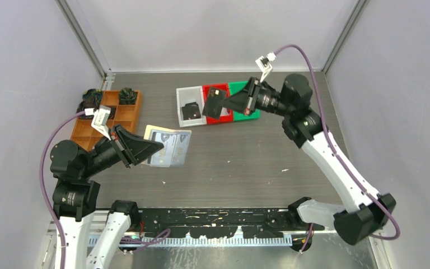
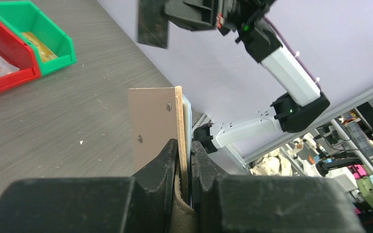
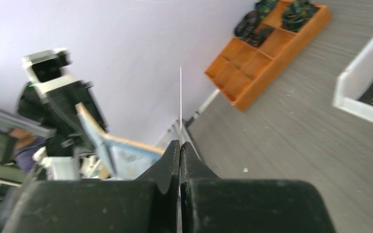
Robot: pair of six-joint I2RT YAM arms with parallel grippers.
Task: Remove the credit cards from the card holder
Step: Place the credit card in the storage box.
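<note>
The right gripper goes left in the top view over the white bin point(image 1: 191, 106) below it next, then lowers and releases, since the bin holds a matching black item.
My left gripper point(image 1: 158, 147) is shut on the tan card holder point(image 1: 171, 147) and holds it open above the table, its clear sleeves with pale cards facing up. In the left wrist view the gripper point(image 2: 184, 150) clamps the holder's edge point(image 2: 178, 116), and a tan flap point(image 2: 150, 121) hangs to the left. My right gripper point(image 1: 228, 105) is shut on one credit card point(image 1: 214, 104), which looks dark, and holds it over the red bin point(image 1: 224, 116). In the right wrist view the gripper point(image 3: 180, 145) grips this card edge-on, so it shows as a thin line point(image 3: 180, 104).
A white bin point(image 1: 182, 106) with a black item, the red bin and a green bin point(image 1: 241, 88) stand in a row at the back. An orange compartment tray point(image 1: 112, 117) with dark items sits at the back left. The enclosure walls stand close on both sides.
</note>
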